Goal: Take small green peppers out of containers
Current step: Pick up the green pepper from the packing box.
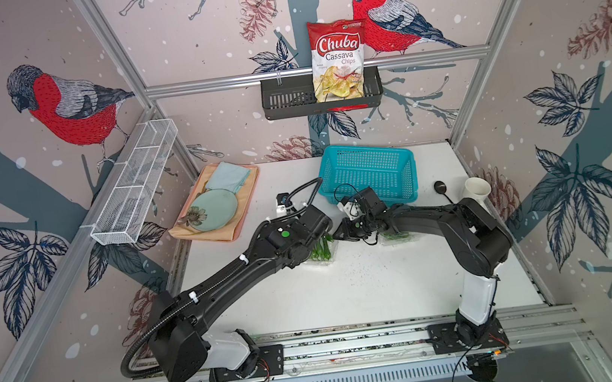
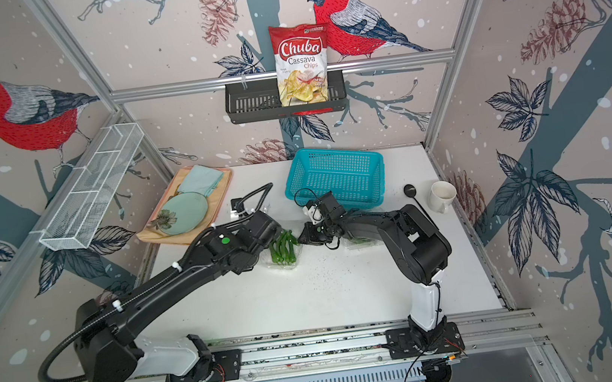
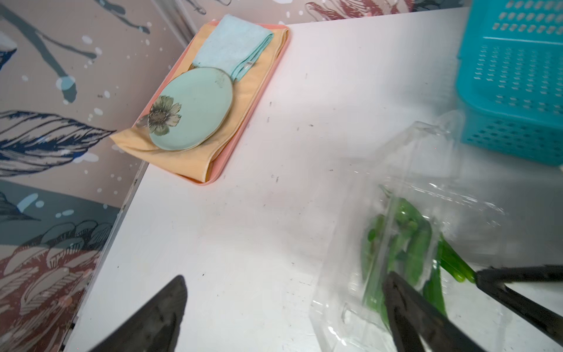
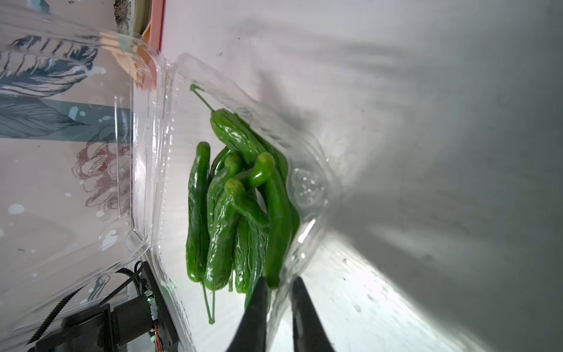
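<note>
My left gripper turns its fingers downward next and lowers them around the pepper's near half. The green pepper lies below, and one finger overhangs bare table.
Several small green peppers (image 4: 231, 207) lie bunched in a clear container (image 4: 146, 152) mid-table, its lid (image 4: 61, 152) swung up. Both top views show the peppers (image 1: 321, 251) (image 2: 282, 246) between my two wrists. My right gripper (image 4: 281, 289) straddles the container's side wall, its jaws a narrow gap apart, one fingertip inside against a pepper. My left gripper (image 3: 286, 307) stands wide open; one finger (image 3: 405, 304) is at the container (image 3: 344, 274), the other over bare table. A second container (image 1: 400, 237) with green inside lies partly hidden under my right arm.
A turquoise basket (image 1: 369, 177) stands just behind the grippers. At the back left a tray (image 1: 222, 231) holds a pale green plate and a folded cloth. A white cup (image 1: 476, 188) and black spoon (image 1: 441, 188) are at the right. A wall rack (image 1: 286, 102) holds a chips bag.
</note>
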